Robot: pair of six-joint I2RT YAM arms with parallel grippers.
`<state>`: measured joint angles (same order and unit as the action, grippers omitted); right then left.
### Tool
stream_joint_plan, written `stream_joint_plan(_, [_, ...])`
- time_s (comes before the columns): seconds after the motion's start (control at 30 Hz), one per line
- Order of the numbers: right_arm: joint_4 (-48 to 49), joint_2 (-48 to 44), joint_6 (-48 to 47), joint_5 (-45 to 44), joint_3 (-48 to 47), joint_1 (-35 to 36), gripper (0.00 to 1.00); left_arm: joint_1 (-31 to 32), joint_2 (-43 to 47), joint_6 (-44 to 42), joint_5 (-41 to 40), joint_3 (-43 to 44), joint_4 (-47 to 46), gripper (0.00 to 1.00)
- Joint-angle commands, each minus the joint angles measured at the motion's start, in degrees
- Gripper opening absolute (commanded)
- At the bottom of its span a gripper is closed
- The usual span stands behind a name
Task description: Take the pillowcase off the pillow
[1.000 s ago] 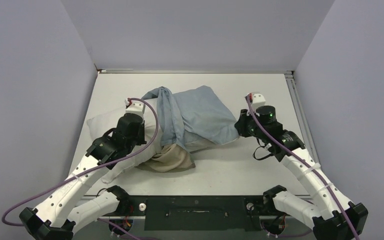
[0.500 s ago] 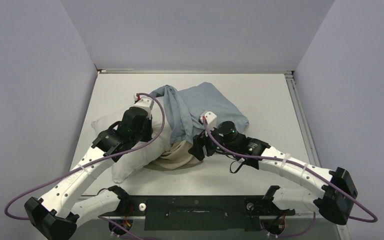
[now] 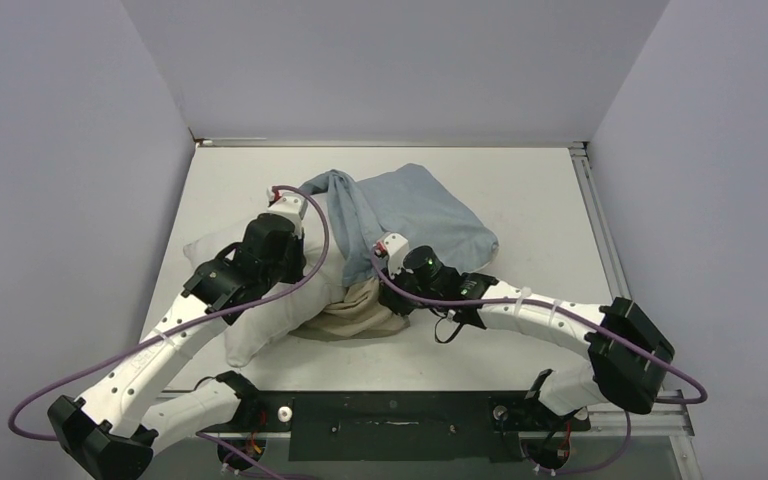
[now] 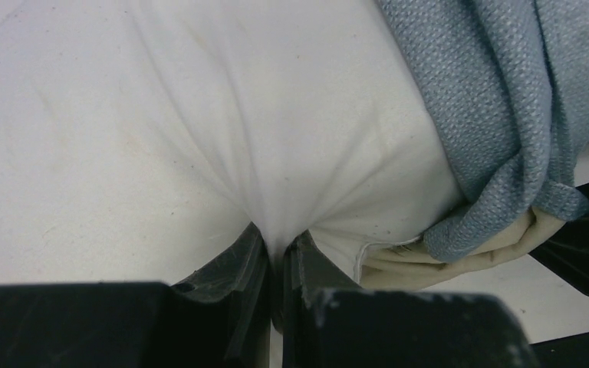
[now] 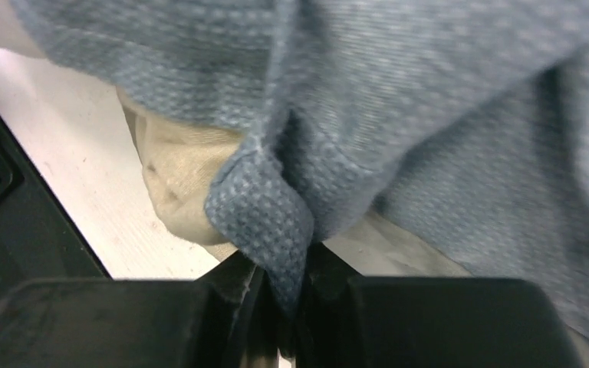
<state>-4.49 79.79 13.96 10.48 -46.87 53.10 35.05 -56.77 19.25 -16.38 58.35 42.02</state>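
Note:
I will move my left gripper back toward the tan cloth [image 5: 176, 184] next and let go of the pillow fold, because that cloth is farther back and to its right in the top view.
The off-white pillow [image 3: 260, 325] lies at the table's left, its right half inside the dusty-blue pillowcase [image 3: 420, 215]. The case's tan inside [image 3: 355, 312] shows at its bunched open end. My left gripper [image 3: 295, 262] is shut, pinching a fold of the pillow [image 4: 276, 153] beside the blue cloth [image 4: 498, 100]. My right gripper [image 3: 388, 290] is shut on a fold of the pillowcase's blue edge [image 5: 268, 215] at the open end, with tan cloth [image 5: 176, 184] just behind it. The pillow's blue tag is hidden.
Grey walls enclose the white table [image 3: 540, 190] on three sides. A metal rail [image 3: 592, 215] runs along the right edge. A black mounting bar [image 3: 390, 412] lies at the near edge between the arm bases. The right arm stretches across the table's near middle.
My right arm has swung from the case's right end to its open end near the middle and shut on the blue edge. My left gripper shifted slightly farther back with the pillow.

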Motion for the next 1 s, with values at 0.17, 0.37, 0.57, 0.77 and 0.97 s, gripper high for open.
stream_joint_plan(0.17, [-13.56, -9.78, -5.47, -10.01, -7.59, -12.71, 0.05, -0.99, 5.12, -2.79, -5.52, 8.97, -0.44, 0.0])
stream_joint_plan(0.37, [-22.39, -15.7, -7.51, -17.36, -12.71, -26.67, 0.05, -2.02, 7.27, -3.89, -4.92, 14.72, 3.18, 0.0])
stream_joint_plan(0.57, [-23.76, -18.99, -6.45, -19.63, -16.48, -37.69, 0.05, -2.59, 9.54, -6.5, -5.21, 17.92, 5.96, 0.0])
stream_joint_plan(0.77, [-20.76, -20.63, -1.54, -18.7, -16.65, -44.72, 0.05, -2.7, 12.11, -7.99, -3.76, 12.52, 6.38, 0.0])
stream_joint_plan(0.97, [-17.54, -24.45, 2.92, -19.25, -14.13, -50.44, 0.05, -2.7, 14.22, -6.42, -3.06, 3.3, 3.65, 0.0])
